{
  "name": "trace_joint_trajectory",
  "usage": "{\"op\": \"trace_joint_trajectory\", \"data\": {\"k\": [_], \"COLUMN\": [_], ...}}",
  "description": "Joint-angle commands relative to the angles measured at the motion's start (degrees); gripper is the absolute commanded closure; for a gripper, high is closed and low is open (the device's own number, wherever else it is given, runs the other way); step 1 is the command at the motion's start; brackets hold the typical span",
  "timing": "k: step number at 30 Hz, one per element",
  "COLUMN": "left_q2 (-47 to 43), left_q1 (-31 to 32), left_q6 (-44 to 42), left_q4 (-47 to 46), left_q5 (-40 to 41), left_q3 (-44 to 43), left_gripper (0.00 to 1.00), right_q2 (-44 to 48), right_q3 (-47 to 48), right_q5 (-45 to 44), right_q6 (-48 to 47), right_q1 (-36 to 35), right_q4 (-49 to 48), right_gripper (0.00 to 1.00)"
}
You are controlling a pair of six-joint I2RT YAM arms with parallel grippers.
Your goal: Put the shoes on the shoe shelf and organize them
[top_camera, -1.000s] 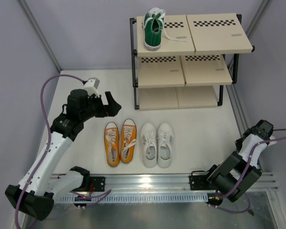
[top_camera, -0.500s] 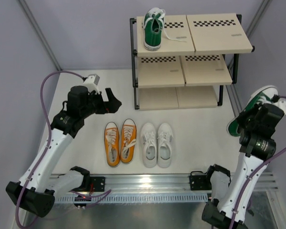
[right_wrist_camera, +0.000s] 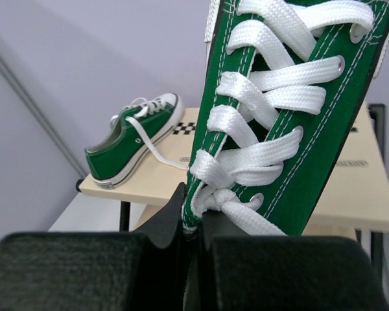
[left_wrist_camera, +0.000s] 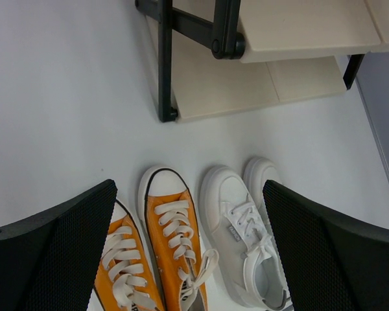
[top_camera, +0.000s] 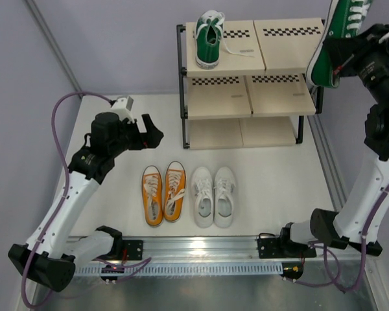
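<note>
I should next carry the green sneaker in my right gripper across to the left in the top view, to the shelf's bare top board beside the standing sneaker, and let go of it there.
My right gripper is shut on the collar of a green sneaker and holds it high at the right end of the shoe shelf. In the right wrist view the held green sneaker fills the frame above my right gripper. The other green sneaker stands on the top board's left half and also shows in the right wrist view. The orange pair and white pair lie side by side on the table. My left gripper is open, hovering above and left of the orange pair.
The shelf's middle board and bottom board are bare. A metal rail runs along the near edge. Grey walls close in left, right and behind. The shelf's black post stands just beyond the left gripper.
My right arm has swung up from the table's right edge, lifting the green sneaker to the shelf's top right. My left gripper has barely moved.
</note>
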State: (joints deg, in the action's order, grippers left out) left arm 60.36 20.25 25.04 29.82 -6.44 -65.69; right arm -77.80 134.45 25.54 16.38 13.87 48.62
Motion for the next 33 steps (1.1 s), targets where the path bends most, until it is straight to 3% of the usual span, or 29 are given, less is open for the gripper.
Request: {"op": "trace_joint_trajectory", "data": {"k": [1, 4, 10, 14, 16, 20, 33], "left_q2": [0.9, 1.87, 4.33, 4.86, 4.25, 3.27, 3.98], "left_q1": [0.14, 0.14, 0.14, 0.23, 0.14, 0.14, 0.14], "left_q6": [-0.08, 0.36, 0.89, -0.25, -0.25, -0.6, -0.43], "left_q4": [-2.31, -3.28, -3.9, -2.23, -1.96, -2.05, -1.96], "left_q5": [1.08, 1.08, 0.81, 2.48, 3.88, 5.21, 4.33], "left_q3": [-2.34, -2.42, -3.65, -5.68, -5.15, -4.36, -4.62], "left_gripper": [0.01, 0.01, 0.01, 0.01, 0.01, 0.01, 0.01], "right_q2": [-5.07, -6.92, -15.7, -25.54, -27.41, -26.79, -29.95], "right_q3": [4.5, 4.06, 7.31, 19.31, 18.92, 15.22, 14.35], "right_q5": [12.66, 9.18, 6.47, 3.73, 3.47, 2.06, -6.99], "right_q6": [-1.44, -2.5, 5.24, 7.07, 8.76, 2.53, -3.81], "right_q1": [-3.65, -6.04, -9.46, -13.6, -15.78, -20.1, -26.87], "right_q4": [-12.29, -19.68, -36.72, -40.53, -42.2, -39.49, -31.14], "right_gripper": [0.97, 0.97, 0.97, 0.97, 0.97, 0.97, 0.97]}}
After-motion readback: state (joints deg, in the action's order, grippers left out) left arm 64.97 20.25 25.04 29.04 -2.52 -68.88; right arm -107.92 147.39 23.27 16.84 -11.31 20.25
